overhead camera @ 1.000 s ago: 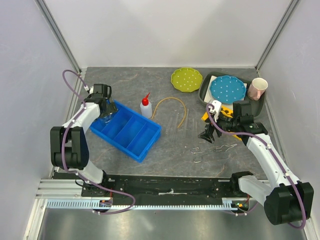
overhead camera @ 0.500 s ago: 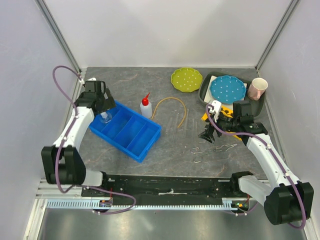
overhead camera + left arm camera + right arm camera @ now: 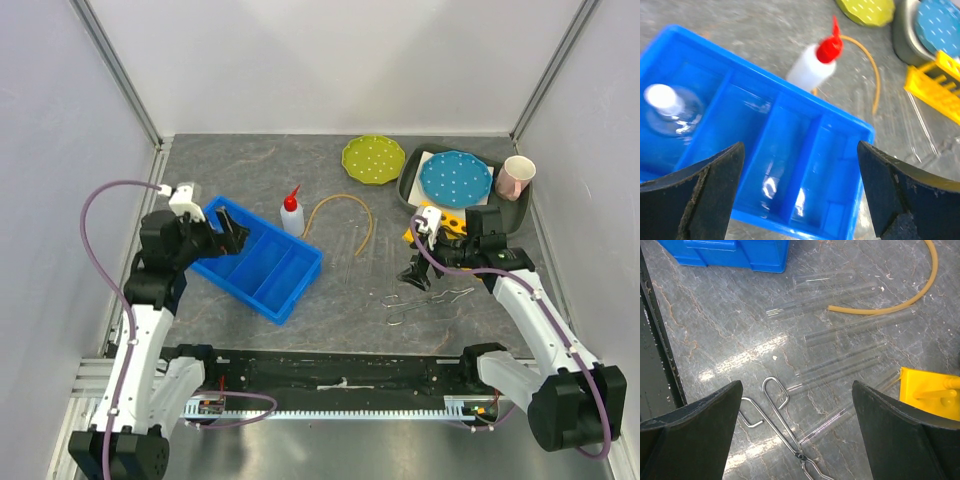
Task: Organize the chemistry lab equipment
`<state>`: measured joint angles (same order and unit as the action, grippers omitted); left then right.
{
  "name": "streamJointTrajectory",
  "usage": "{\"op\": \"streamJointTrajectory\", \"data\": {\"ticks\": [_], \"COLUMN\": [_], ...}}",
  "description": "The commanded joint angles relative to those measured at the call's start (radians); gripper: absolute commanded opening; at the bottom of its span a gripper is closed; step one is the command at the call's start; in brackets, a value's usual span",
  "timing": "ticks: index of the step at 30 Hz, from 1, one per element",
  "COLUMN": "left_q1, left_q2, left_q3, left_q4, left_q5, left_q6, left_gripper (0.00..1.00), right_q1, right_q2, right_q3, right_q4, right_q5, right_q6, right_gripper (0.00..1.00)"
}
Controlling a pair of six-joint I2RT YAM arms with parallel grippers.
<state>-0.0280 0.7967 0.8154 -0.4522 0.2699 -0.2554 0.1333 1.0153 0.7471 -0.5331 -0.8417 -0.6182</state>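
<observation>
My open left gripper will next cross the blue tray's rim and go down around the squeeze bottle's white body, to its right and slightly further up in the top view.
A tiny clear flask with a white stopper (image 3: pixel 667 107) stands in the end compartment of a blue divided tray (image 3: pixel 270 272). My left gripper (image 3: pixel 232 238) (image 3: pixel 800 172) hovers open over the tray's other compartments, holding nothing. Behind the tray stand the squeeze bottle with the red nozzle (image 3: pixel 291 214) (image 3: pixel 812 67) and the curved tan tube (image 3: pixel 345 205) (image 3: pixel 910 300). Thin glass tubes (image 3: pixel 362 245) (image 3: pixel 840 335) lie loose on the table. The wire tongs (image 3: pixel 425 300) (image 3: pixel 785 427) lie below my open, empty right gripper (image 3: pixel 415 275) (image 3: pixel 796 412).
A yellow rack (image 3: pixel 440 228) (image 3: pixel 930 392) sits right of the glass tubes. At the back right are a green dotted plate (image 3: pixel 373 159), a blue dotted plate (image 3: pixel 455 178) in a grey tray (image 3: pixel 412 188), and a pink cup (image 3: pixel 517 177).
My left arm has drawn back from the tray's far-left corner towards the near edge and turned right, leaving the flask in the compartment. The right gripper has dipped slightly towards the tongs.
</observation>
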Motion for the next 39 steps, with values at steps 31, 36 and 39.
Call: {"op": "streamJointTrajectory", "data": {"ticks": [31, 36, 39], "left_q1": [-0.428, -0.428, -0.428], "left_q2": [0.754, 0.843, 0.889], "left_q3": [0.424, 0.484, 0.51], "left_q4": [0.107, 0.061, 0.052], "left_q5": [-0.268, -0.323, -0.345], "left_q6": [0.148, 0.159, 0.165], "left_gripper": [0.94, 0.93, 0.91], "right_q1": [-0.014, -0.015, -0.014], "right_q2": [0.026, 0.026, 0.031], "right_q3": [0.006, 0.006, 0.008], "right_q4": [0.021, 0.019, 0.021], "right_q5": [-0.027, -0.022, -0.022], "right_q6": [0.009, 0.009, 0.009], "right_gripper": [0.98, 0.98, 0.98]}}
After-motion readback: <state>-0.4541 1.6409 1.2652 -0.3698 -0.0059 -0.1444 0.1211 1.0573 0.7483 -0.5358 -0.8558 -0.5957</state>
